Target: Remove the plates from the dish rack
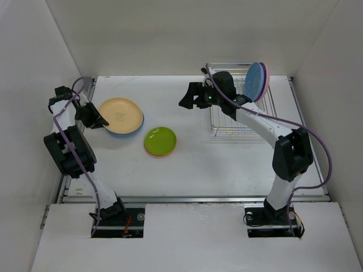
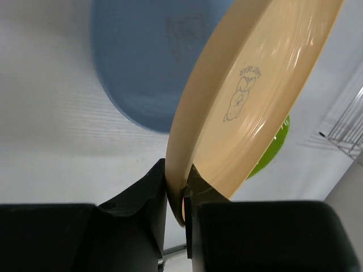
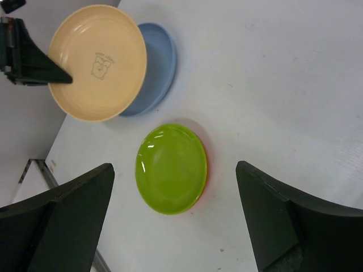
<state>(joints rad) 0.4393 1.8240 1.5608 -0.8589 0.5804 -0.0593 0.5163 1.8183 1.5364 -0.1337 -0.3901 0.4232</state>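
The right gripper swings and turns onto the darker blue plate's upper rim next, to the gripper's right in the top view, nearer than the pink plate (image 1: pixel 265 85).
My left gripper (image 1: pixel 97 120) is shut on the rim of the tan plate (image 1: pixel 120 115), holding it just above the light blue plate (image 1: pixel 140 121) at the table's left. In the left wrist view the fingers (image 2: pixel 153 198) pinch the tan plate (image 2: pixel 255 85) over the light blue plate (image 2: pixel 142 62). The lime green plate (image 1: pixel 160 140) lies on the orange plate (image 1: pixel 164 154) mid-table. My right gripper (image 1: pixel 189 96) is open and empty, hovering left of the dish rack (image 1: pixel 227 127). The darker blue plate (image 1: pixel 255 81) and the pink plate (image 1: pixel 265 85) stand upright in the rack.
White walls enclose the table on the left, back and right. The right wrist view shows the tan plate (image 3: pixel 97 61), light blue plate (image 3: pixel 156 62), lime green plate (image 3: pixel 171 168) and the table's left edge (image 3: pixel 39 170).
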